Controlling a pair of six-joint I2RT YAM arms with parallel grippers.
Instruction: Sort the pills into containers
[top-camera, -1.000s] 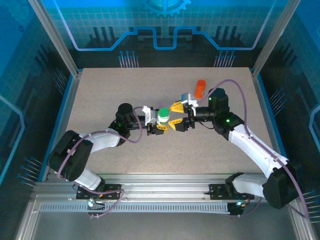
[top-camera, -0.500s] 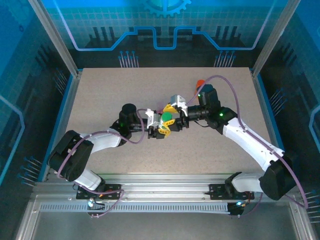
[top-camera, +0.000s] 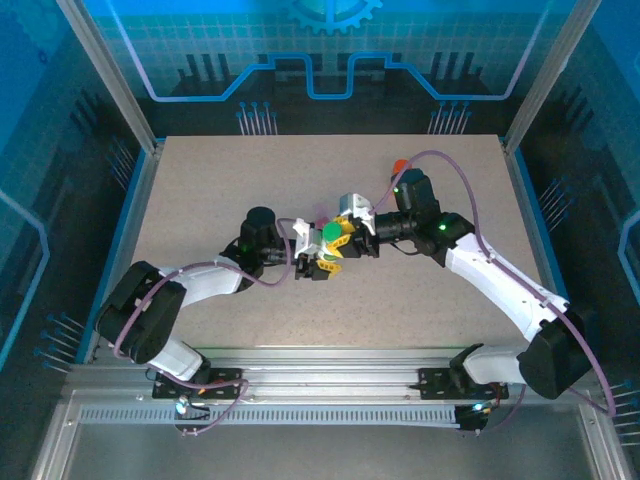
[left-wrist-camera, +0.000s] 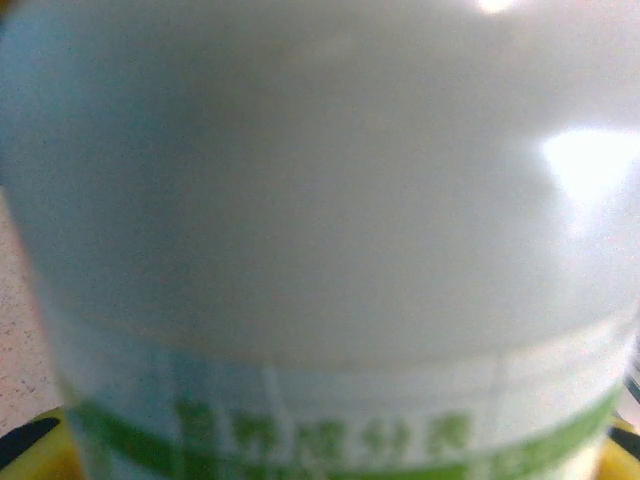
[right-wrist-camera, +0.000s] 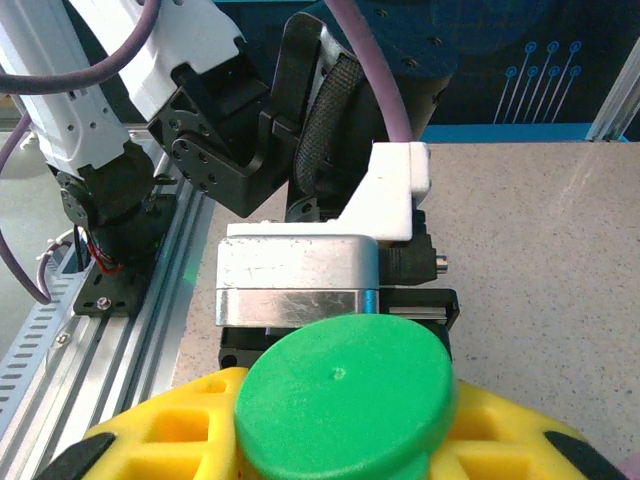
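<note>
The cap is between my right gripper's yellow fingers. My right gripper needs to move away from my left gripper next, go down toward the tabletop near the orange bottle and let go of the cap.
The white bottle with a green printed label is very close in the left wrist view, with yellow fingertips at its lower corners. My left gripper is shut on the bottle's body at the table's middle. The bottle's green cap sits between the yellow fingers of my right gripper, which is shut on the cap from the right. The orange bottle stands at the back, mostly hidden behind the right arm. The pink pill organizer is just behind the grippers.
The speckled beige table has bare room to the left, back and front right. The left arm's wrist body faces the right wrist camera. An aluminium rail runs along the near edge.
My right gripper has moved slightly left and closed on the green cap. The left gripper kept hold of the white bottle, shifting slightly right.
</note>
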